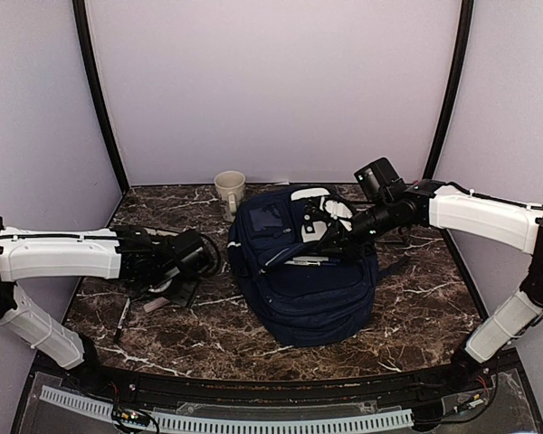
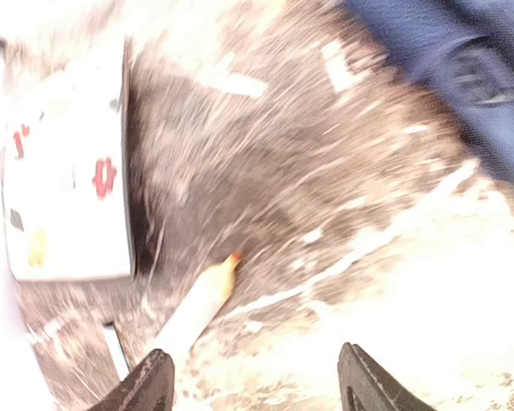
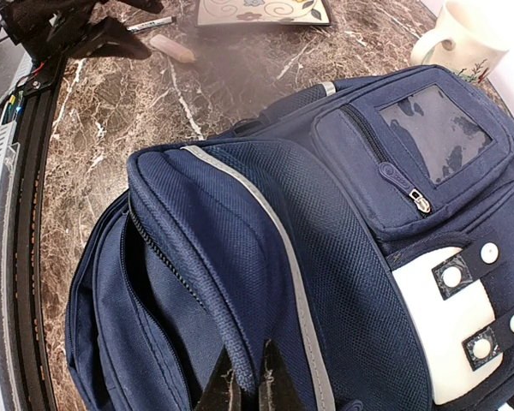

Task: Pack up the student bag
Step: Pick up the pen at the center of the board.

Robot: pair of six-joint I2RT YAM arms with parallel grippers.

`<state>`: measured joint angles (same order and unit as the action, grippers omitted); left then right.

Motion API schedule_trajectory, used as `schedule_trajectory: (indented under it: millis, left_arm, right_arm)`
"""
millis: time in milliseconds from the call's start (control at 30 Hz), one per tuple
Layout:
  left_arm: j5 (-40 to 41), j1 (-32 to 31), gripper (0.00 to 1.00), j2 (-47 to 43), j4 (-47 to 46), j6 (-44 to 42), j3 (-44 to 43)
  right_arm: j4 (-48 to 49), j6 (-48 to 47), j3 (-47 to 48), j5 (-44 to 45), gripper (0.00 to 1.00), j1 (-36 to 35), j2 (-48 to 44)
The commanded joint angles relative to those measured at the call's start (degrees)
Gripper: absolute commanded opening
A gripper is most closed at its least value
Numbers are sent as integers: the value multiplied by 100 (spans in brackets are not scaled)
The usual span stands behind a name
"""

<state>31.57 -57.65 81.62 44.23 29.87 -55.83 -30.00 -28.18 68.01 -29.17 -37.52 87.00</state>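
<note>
I should lower my left gripper's open fingers toward the pale pink glue bottle with the red tip next, with one finger on each side of its body (image 1: 156, 305) (image 2: 193, 314), because the bottle is below the gripper and to its left in the top view.
The student bag (image 1: 303, 276), navy with white patches, lies in the middle of the table with its main compartment unzipped. My right gripper (image 3: 248, 384) is shut on the zipper edge of the bag's (image 3: 240, 214) raised flap, holding the opening apart; in the top view it (image 1: 330, 237) sits on the bag's upper part. My left gripper (image 2: 257, 390) hovers open over the marble, left of the bag (image 2: 463, 77), with nothing between its fingers. A pale pink glue bottle with a red tip (image 2: 197, 304) lies just ahead of its left finger (image 2: 146, 390). The left wrist view is blurred.
A white flat card or box (image 2: 68, 171) lies beside the glue bottle. A cream mug (image 1: 229, 190) stands behind the bag. A patterned notebook (image 3: 261, 10), a pen (image 3: 150, 24) and the glue bottle lie left of the bag, near my left gripper (image 1: 199, 256).
</note>
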Motion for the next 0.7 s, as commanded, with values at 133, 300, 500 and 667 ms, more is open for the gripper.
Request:
schedule_trajectory:
  millis: [133, 300, 500, 667]
  left_arm:
    - [-1623, 1542, 69, -302, 3, 156, 697]
    - [-1849, 2199, 70, -112, -297, -351, 702]
    - [-2433, 2556, 69, 266, -606, -922, 562]
    - [-2636, 2587, 69, 462, -784, -1172, 531]
  right_arm:
    - [197, 7, 11, -268, 0, -28, -67]
    - [196, 7, 2, -291, 0, -30, -80]
    - [192, 0, 3, -271, 0, -28, -78]
    - [174, -11, 2, -311, 0, -32, -50]
